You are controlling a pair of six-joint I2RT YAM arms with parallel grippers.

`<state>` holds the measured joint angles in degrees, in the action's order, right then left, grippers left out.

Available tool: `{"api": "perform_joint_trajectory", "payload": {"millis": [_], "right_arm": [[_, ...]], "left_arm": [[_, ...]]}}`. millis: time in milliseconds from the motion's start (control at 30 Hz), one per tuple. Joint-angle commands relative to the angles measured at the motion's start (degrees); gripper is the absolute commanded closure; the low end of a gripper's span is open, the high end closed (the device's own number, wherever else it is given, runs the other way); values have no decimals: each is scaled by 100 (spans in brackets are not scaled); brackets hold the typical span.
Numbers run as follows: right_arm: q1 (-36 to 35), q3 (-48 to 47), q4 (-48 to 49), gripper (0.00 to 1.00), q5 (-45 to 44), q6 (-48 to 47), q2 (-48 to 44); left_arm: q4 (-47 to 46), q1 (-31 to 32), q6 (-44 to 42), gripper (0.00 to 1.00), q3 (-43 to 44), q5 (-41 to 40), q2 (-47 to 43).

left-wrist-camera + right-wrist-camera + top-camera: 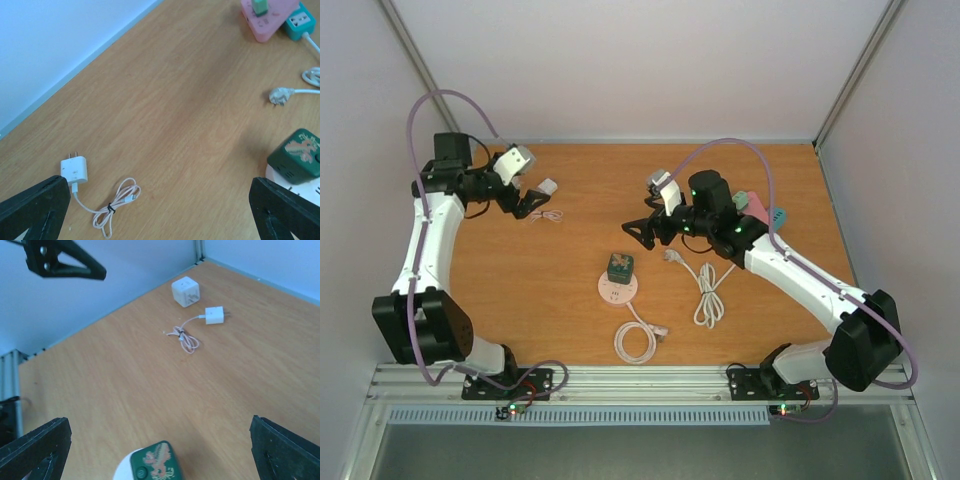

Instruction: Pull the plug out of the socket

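Note:
My left gripper moves toward the right in the top view and down around the green cube plug (pixel 620 266) (pixel 297 156) next, because it still sits in the socket.
A green cube plug (pixel 620 266) sits plugged into a round white socket (pixel 617 292) in the middle of the table. My right gripper (pixel 642 232) is open and empty, hovering just behind and to the right of the plug. In the right wrist view the plug (pixel 157 464) and socket (pixel 121 471) lie at the bottom edge, between my open fingers (pixel 35 447). My left gripper (pixel 525 205) is open and empty at the far left. In its wrist view the plug (pixel 297 156) stands well to the right.
A white charger (pixel 75 168) with a pink cable (pixel 112 205) lies under the left gripper, a white cube adapter (pixel 185 291) beside it. A loose white plug and cord (pixel 705 285), a coiled white cable (pixel 638 340), and pink (pixel 265 17) and teal (pixel 300 22) power strips lie at right.

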<state>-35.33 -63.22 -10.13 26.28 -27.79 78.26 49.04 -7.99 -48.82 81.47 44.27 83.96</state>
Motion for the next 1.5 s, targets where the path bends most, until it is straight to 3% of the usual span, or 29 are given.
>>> {"api": "perform_joint_trajectory", "payload": {"millis": [0,233,633,1033,1467], "right_arm": [[115,-54,-343,2,790,823,-101],[169,504,-274,2,1358,1635,-458],[537,1801,404,3,3140,2569,-482],[491,2628,1735,44,3873,3380,298],[377,2493,1889,68,4035,3584,1178]], "left_arm": [[211,206,-674,0,-278,-32,-361],[-235,1041,-800,0,-1121,-705,-690],[-813,2527,-703,0,-1670,-1078,-187],[-1391,3300,-1031,0,-1997,-1006,338],[-1762,3618,-1323,3,-1956,-1168,1178]]}}
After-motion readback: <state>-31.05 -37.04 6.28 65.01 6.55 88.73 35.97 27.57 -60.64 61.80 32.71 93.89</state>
